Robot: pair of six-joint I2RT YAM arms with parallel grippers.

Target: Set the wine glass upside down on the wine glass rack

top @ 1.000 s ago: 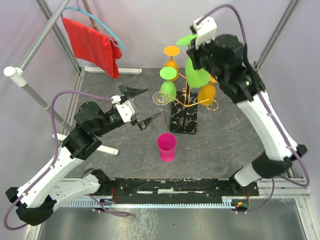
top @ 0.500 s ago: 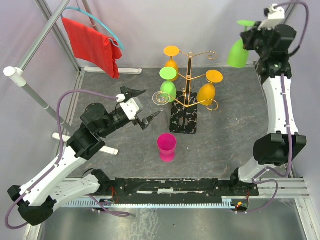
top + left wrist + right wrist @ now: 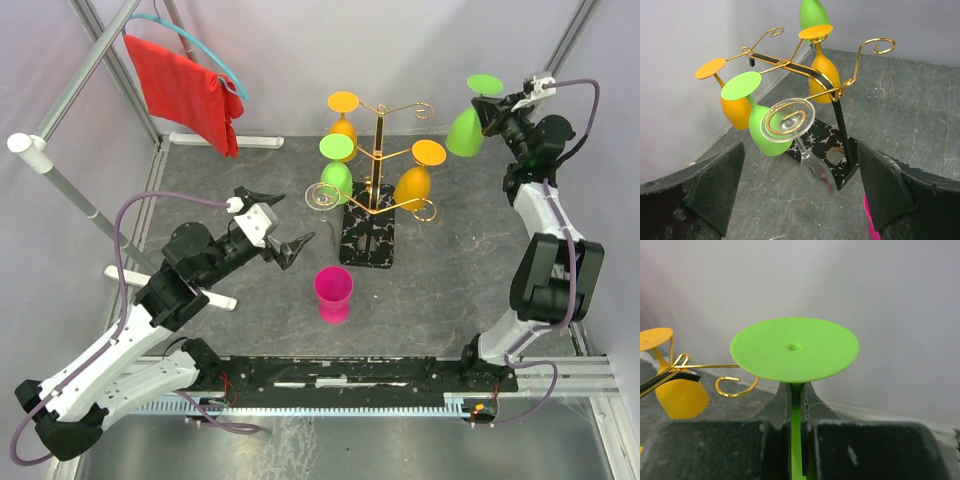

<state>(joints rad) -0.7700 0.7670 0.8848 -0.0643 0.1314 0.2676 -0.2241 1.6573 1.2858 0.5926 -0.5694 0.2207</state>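
I need to move the wine glass's green stem in my right gripper to the left in the top view into the far gold hook next and release it, since that hook is empty.
My right gripper is shut on the stem of a green wine glass, held upside down at the far right, well clear of the rack. In the right wrist view the fingers pinch the green stem just under the round foot. The gold wire wine glass rack stands mid-table on a black marble base. On it hang two orange glasses, a green one and a clear one. My left gripper is open and empty, just left of the rack, facing the clear glass.
A pink cup stands in front of the rack base. A red cloth hangs on a hanger from the frame at the back left. A white pole runs along the left side. Grey walls close the back and sides.
My right arm has swung the green glass from above the rack out to the far right and lowered it. The left arm shifted only slightly.
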